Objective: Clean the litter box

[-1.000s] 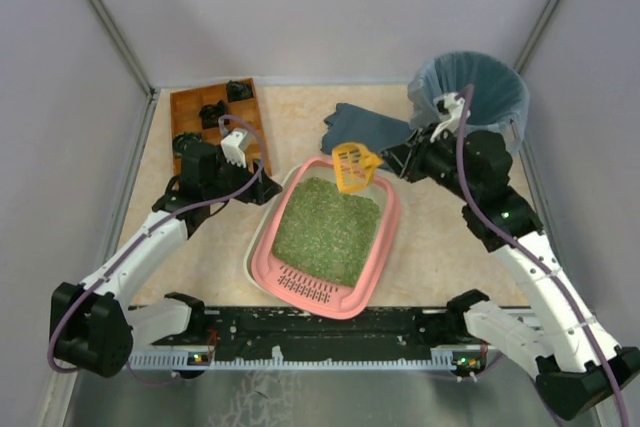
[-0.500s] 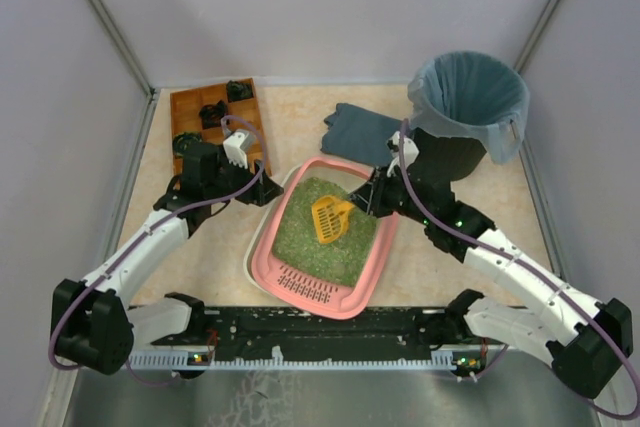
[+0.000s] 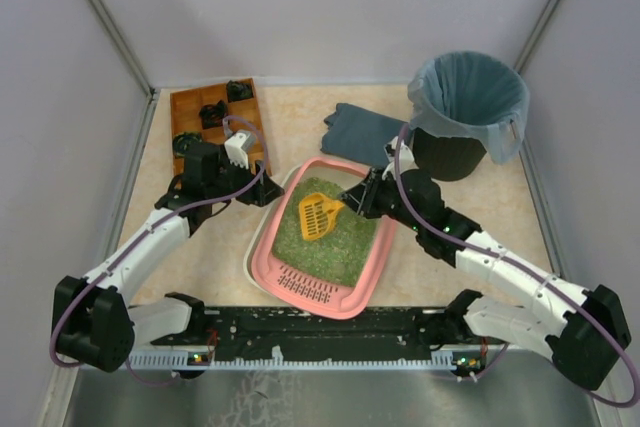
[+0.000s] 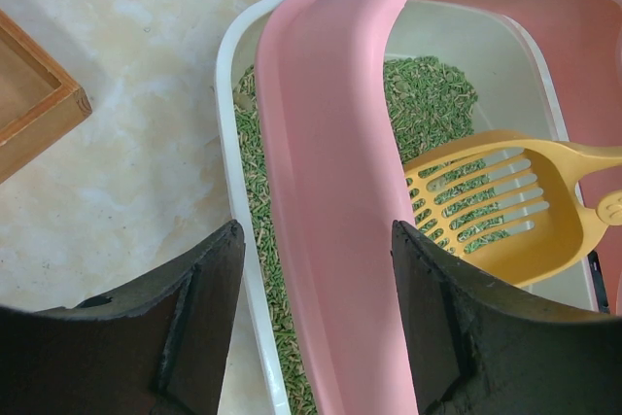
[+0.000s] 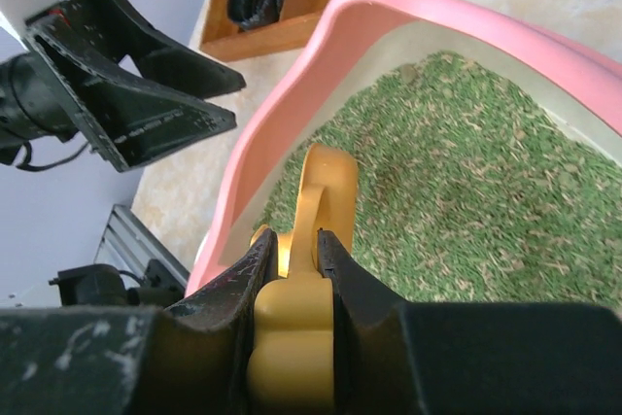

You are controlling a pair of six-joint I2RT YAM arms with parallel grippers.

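Note:
I should lower my right gripper next until the scoop's yellow blade rests on the green litter, then release the scoop's handle. The blade is still hanging clear of the litter bed.
The pink litter box (image 3: 262, 257) with green litter (image 3: 350, 239) lies at the table's middle, its grille at the near end. My right gripper (image 3: 352, 203) is shut on the handle of a yellow slotted scoop (image 3: 317, 217), whose blade sits low over the litter. The right wrist view shows the handle (image 5: 327, 180) clamped between the fingers, with litter (image 5: 466, 201) below. My left gripper (image 3: 268, 190) is open, its jaws astride the box's far-left pink rim (image 4: 330, 191) without touching it. The scoop (image 4: 496, 206) is empty, with green grains showing through its slots.
A black bin with a blue-grey bag (image 3: 468, 107) stands at the back right. A dark grey cloth (image 3: 362, 129) lies behind the box. A brown wooden compartment tray (image 3: 215, 119) with dark items sits at the back left. A white inner tray (image 4: 231, 143) edges the pink rim.
My right arm has swung left and down from near the bin, bringing the scoop over the box and low onto the litter. The left arm has not moved.

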